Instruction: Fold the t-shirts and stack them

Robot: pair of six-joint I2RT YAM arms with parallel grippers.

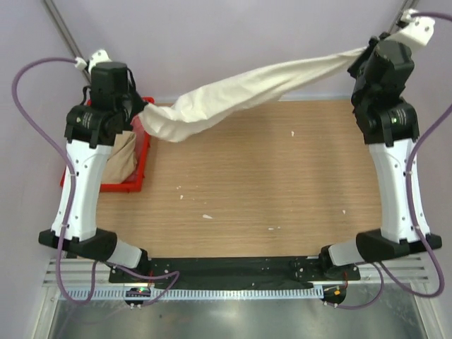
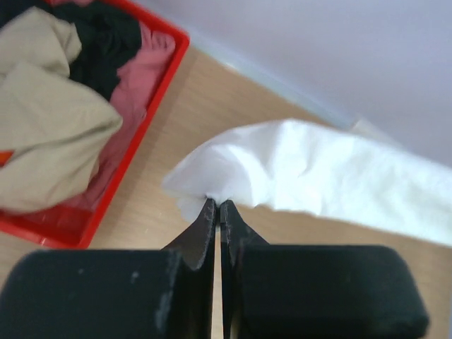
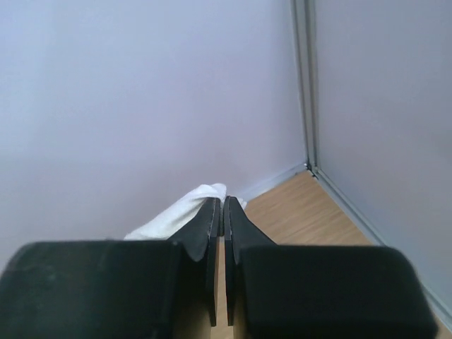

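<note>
Next, my right gripper lowers to the left in the top view and releases the t-shirt by the table's far edge, since the cream t-shirt [image 1: 233,95] hangs above the table.
A long cream t-shirt [image 1: 233,95] hangs stretched above the far side of the table, held between both arms. My left gripper [image 2: 217,203] is shut on its lower left end [image 2: 318,169], beside the red crate. High at the back right corner, my right gripper [image 3: 221,201] is shut on the shirt's other end [image 3: 176,212]. In the top view both sets of fingers are hidden by the wrists and the cloth. More t-shirts lie bunched in the crate: a tan one [image 2: 49,134], a black one [image 2: 106,49] and a pink one [image 2: 138,78].
The red crate [image 1: 120,186] stands at the table's left edge under my left arm, and its rim [image 2: 138,138] shows in the left wrist view. Small white scraps [image 1: 207,216] dot the wooden table [image 1: 268,183]. Walls meet at a metal corner post [image 3: 307,106] close to my right gripper.
</note>
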